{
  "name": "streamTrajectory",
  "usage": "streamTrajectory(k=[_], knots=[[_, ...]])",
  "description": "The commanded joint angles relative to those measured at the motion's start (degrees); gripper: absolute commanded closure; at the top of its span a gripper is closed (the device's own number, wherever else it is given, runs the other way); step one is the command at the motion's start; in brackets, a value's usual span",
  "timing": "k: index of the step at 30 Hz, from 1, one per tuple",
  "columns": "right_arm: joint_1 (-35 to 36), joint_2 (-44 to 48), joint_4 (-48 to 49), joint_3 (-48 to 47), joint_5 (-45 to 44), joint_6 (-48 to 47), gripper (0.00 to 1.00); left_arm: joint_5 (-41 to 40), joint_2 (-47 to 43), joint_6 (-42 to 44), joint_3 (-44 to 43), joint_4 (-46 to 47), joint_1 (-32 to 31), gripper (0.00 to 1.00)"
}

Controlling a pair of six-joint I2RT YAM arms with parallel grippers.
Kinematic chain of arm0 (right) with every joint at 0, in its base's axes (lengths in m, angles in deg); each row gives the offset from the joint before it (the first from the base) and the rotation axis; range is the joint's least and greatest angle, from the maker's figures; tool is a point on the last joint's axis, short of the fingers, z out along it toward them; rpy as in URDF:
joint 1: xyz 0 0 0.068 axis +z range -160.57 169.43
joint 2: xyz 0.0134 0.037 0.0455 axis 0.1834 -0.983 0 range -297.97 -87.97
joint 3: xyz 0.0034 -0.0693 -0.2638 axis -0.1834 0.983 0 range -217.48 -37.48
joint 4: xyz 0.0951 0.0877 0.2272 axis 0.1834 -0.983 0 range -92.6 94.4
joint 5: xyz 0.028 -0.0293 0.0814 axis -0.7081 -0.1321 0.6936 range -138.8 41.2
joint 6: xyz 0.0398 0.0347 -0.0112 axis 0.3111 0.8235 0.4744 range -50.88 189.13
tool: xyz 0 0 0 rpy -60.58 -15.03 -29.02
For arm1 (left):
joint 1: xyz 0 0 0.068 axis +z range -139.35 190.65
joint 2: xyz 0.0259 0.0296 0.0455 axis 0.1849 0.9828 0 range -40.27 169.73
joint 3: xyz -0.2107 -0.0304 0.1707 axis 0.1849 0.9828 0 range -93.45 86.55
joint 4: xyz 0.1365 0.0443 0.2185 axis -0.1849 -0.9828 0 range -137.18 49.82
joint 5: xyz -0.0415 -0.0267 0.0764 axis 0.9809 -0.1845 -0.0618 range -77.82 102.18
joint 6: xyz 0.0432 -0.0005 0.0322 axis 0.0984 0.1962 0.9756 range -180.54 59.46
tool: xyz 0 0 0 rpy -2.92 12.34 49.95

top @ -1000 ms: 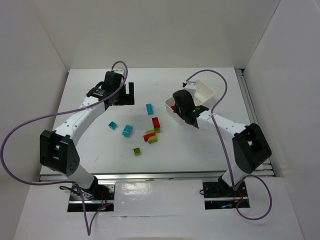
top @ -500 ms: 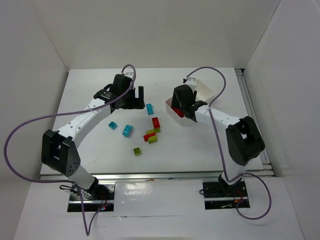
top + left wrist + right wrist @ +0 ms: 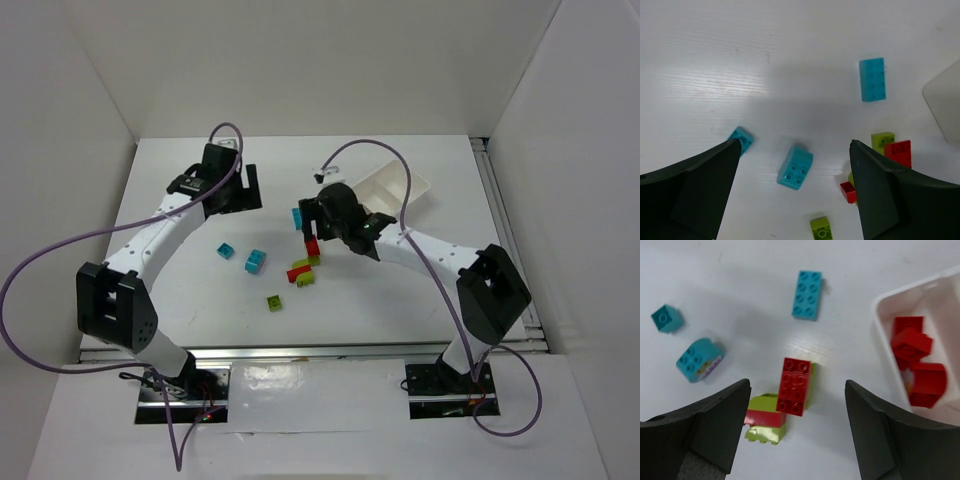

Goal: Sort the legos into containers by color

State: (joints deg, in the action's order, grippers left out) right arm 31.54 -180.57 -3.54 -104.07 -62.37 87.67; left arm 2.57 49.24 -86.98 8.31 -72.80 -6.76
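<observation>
The brick sits below the right gripper on top of the lime one, so the gripper will next move down with its fingers open to straddle the long sides of the long red brick (image 3: 312, 247) (image 3: 794, 387).
Loose legos lie mid-table: a long cyan brick (image 3: 298, 217), a long red brick (image 3: 312, 245) on a lime one, a red-and-lime cluster (image 3: 301, 272), a rounded cyan brick (image 3: 256, 261), a small cyan brick (image 3: 226, 251) and a lime brick (image 3: 274, 301). The white tray (image 3: 420, 181) stands at the right; its near compartment (image 3: 879, 320) holds three red bricks (image 3: 912, 344). My right gripper (image 3: 796, 384) hangs open and empty above the long red brick (image 3: 795, 385). My left gripper (image 3: 794, 144) is open and empty, high over the rounded cyan brick (image 3: 795, 167).
White walls enclose the table on three sides. A metal rail (image 3: 492, 200) runs along the right edge behind the tray. A purple cable (image 3: 372, 150) arcs over the tray from the right wrist. The left gripper (image 3: 250, 188) sits at the back left of the bricks.
The right gripper opened over the tray, then swung left to above the red brick in the cluster. The left arm swung right toward the bricks, then drew back left.
</observation>
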Motion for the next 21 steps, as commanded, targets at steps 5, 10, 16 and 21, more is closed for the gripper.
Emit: streamTrajectory(k=[5,10,16,21], knots=[[1.3,-8.6,-4.4,-5.7,7.3,-2.4,0.16,-0.4,-3.5,-1.5,1.3,-0.5,2.2,0.01],[1.3,-12.9,-5.5,-7.9,9.2,-2.9,0.18,0.1,-3.5,-1.5,1.3,-0.5,2.2,0.01],[1.8,-13.4,-5.5,-7.4,7.9,-2.4,0.37,0.1,-3.5,-1.5,1.9,-0.5,2.2,0.02],[1.8,-12.9,-6.2,-7.4,6.9,-1.8,0.58,1.2,-3.5,-1.5,1.9,-0.5,2.2,0.01]])
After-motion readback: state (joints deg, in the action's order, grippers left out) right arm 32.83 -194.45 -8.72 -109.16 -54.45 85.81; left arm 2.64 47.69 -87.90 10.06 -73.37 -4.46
